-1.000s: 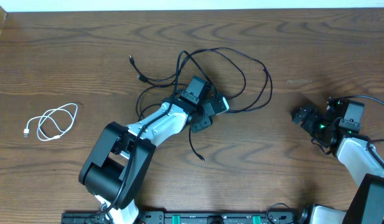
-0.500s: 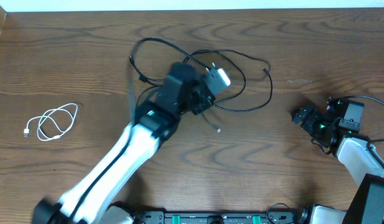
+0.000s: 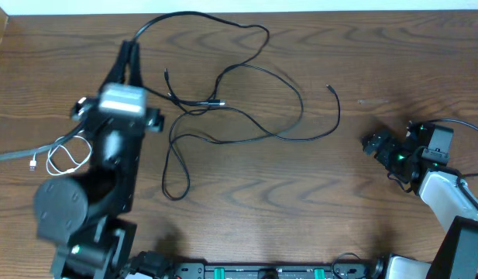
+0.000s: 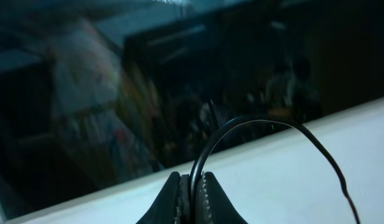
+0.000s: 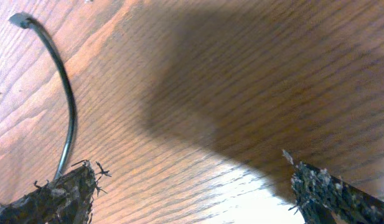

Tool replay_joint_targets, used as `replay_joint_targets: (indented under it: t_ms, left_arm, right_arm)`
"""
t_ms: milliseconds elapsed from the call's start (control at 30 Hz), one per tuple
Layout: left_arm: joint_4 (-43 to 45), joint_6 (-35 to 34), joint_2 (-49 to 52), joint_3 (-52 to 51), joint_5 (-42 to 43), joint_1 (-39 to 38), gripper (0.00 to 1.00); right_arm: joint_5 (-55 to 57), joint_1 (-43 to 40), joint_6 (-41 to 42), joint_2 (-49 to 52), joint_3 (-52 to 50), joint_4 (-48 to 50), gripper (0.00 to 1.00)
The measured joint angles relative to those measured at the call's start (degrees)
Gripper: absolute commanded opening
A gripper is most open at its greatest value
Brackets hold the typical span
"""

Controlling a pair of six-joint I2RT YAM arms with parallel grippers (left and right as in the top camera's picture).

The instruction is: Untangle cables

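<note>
The black cable in the robot's left gripper should next swing over the loops it runs into, to the right in the overhead view, and then be released.
Long black cables (image 3: 246, 93) lie in loose, overlapping loops across the middle of the table. My left gripper (image 3: 128, 48) is raised at the far left and shut on one black cable, which runs from it along the table's far edge. In the left wrist view the fingers (image 4: 193, 186) pinch that cable (image 4: 260, 121), which arcs up and to the right. A white cable (image 3: 64, 155) lies coiled at the left, partly hidden by my left arm. My right gripper (image 3: 372, 144) is open and empty at the right; in its view (image 5: 192, 180) a black cable end (image 5: 68, 106) lies left of it.
The table's far edge (image 3: 339, 12) meets a white surface. A cable plug (image 3: 328, 87) lies between the loops and my right gripper. My left arm's base (image 3: 84, 232) fills the near left.
My left arm has swung from the middle of the tangle up and to the far left, dragging a black cable with it. The loops have spread out. The right arm has not moved.
</note>
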Motion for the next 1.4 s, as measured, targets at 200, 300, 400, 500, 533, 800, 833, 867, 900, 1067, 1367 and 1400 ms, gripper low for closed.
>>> replay_joint_targets:
  t_ms: [200,300,400,500,533,800,833,867,900,1067,1367,1400]
  left_arm:
    - [0.1,-3.8,-0.5,0.0,-0.3,0.1,0.08]
    - [-0.1,-4.4,0.2,0.0,2.0,0.1,0.08]
    - [-0.1,-5.7,0.6,0.0,7.3,0.1,0.07]
    - [-0.2,-8.7,0.6,0.0,11.5,0.1,0.07]
    - [-0.2,-10.4,0.7,0.0,13.1,0.1,0.07]
    - [-0.3,-20.4,0.7,0.0,26.2,0.1,0.07]
    - [-0.3,-21.6,0.7,0.0,27.3,0.1,0.07]
    - [-0.3,-22.7,0.7,0.0,28.6,0.1,0.08]
    - [-0.2,-24.0,0.7,0.0,30.3,0.1,0.08]
    - [0.4,-27.4,0.7,0.0,36.9,-1.0,0.07]
    - [0.5,-30.9,0.7,0.0,39.9,-5.0,0.07]
    - [0.5,-31.0,0.7,0.0,39.9,-5.0,0.07]
  right_arm:
    - [-22.5,0.3,-13.1,0.4,-0.2,12.8,0.99]
    - [-33.1,2.1,-17.2,0.4,-0.1,20.1,0.99]
    - [-39.7,7.2,-19.7,0.4,-0.1,28.3,0.99]
    - [-41.6,13.7,-20.4,0.3,0.0,37.6,0.99]
    - [-40.1,16.4,-19.5,0.4,-0.1,41.2,0.99]
    - [-13.4,35.4,-16.7,0.4,-0.1,53.4,0.93]
    - [-11.1,36.5,-16.4,0.4,-0.1,54.2,0.93]
    - [-7.7,37.5,-15.9,0.4,-0.1,55.1,0.94]
    - [-5.2,38.3,-15.5,0.4,-0.1,55.6,0.94]
    - [6.1,39.0,-11.1,0.4,-0.1,57.6,0.94]
    - [9.2,39.0,-6.1,0.5,-0.1,67.2,0.68]
    - [9.1,39.0,-5.6,0.5,-0.1,67.2,0.52]
